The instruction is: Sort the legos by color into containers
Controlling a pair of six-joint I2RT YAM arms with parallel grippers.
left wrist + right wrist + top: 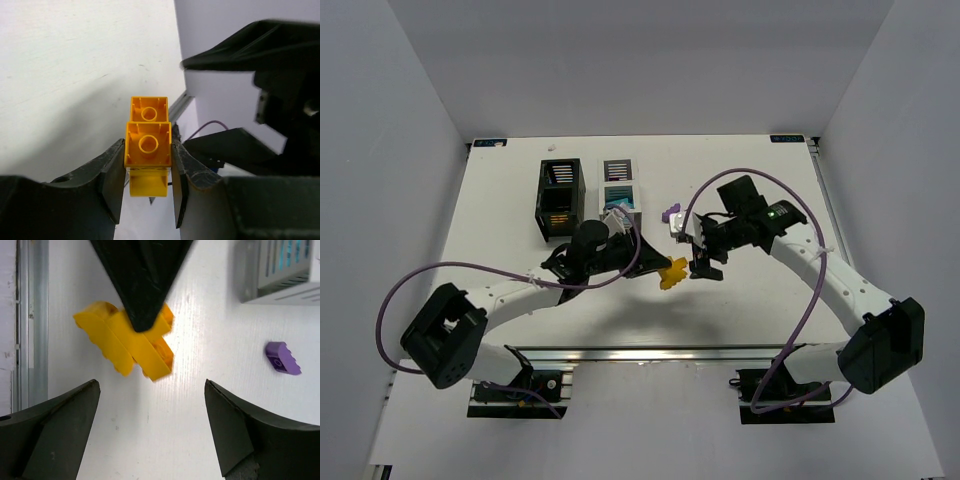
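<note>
I should swing my left gripper outward and left in the top view, over the black container's near section point(558, 216), and release, as an orange piece is there.
My left gripper point(658, 267) is shut on the yellow-orange lego point(672, 274) and holds it at the table's middle; in the left wrist view the brick point(148, 145) sits clamped between both pads, gripper point(148, 172). My right gripper point(701, 264) is open and empty just right of it; in the right wrist view its jaws point(151, 385) stand wide below the yellow lego point(125, 342). A purple lego point(670, 213) lies by the white container point(620, 185), which holds teal pieces. The black container point(561, 198) stands to its left.
The purple lego point(282, 358) and the white container's corner point(280, 270) show in the right wrist view. The left finger point(142, 280) points down onto the yellow lego. The right arm point(280, 60) fills the right of the left wrist view. Walls enclose the table.
</note>
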